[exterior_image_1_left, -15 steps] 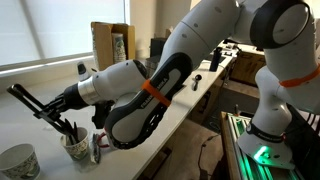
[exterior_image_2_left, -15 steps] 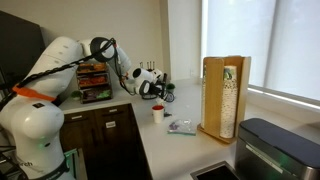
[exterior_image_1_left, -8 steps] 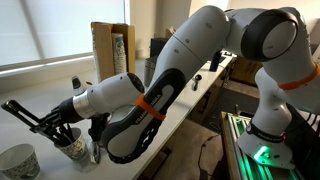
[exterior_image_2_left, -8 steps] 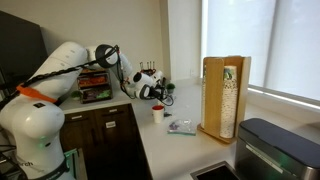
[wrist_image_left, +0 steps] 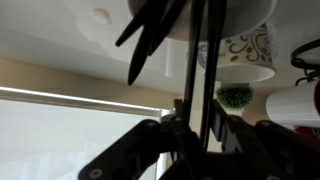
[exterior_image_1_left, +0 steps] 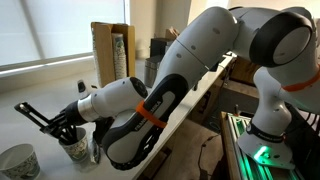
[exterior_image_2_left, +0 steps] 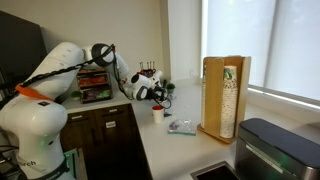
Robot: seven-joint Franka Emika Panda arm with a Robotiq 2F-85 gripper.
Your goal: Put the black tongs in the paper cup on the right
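Note:
The black tongs' lower end already sits at the paper cup's opening. Next, my gripper moves down over the paper cup's opening [exterior_image_1_left: 73, 138], then releases the black tongs [exterior_image_1_left: 35, 115].
My gripper [exterior_image_1_left: 62, 125] is shut on the black tongs [exterior_image_1_left: 35, 115], which slant from upper left down towards the small paper cup [exterior_image_1_left: 76, 150] on the counter. Their lower end sits at the cup's mouth, among other dark utensils standing in it. In the upside-down wrist view the tongs' two arms [wrist_image_left: 193, 65] run from my gripper [wrist_image_left: 200, 125] up into the cup [wrist_image_left: 240, 10]. In an exterior view the gripper [exterior_image_2_left: 152, 90] hovers over the counter, and the tongs are hard to make out there.
A wider whitish patterned cup [exterior_image_1_left: 18, 162] stands close to the paper cup and also shows in the wrist view [wrist_image_left: 245, 55]. A wooden cup dispenser [exterior_image_1_left: 110, 45] [exterior_image_2_left: 225, 95] stands by the window. A small cup [exterior_image_2_left: 158, 113] and a packet [exterior_image_2_left: 182, 126] lie on the counter.
The gripper has come down towards the paper cup. The tongs' upper end has dropped lower, so they lie flatter, and their lower end has stayed at the cup's mouth.

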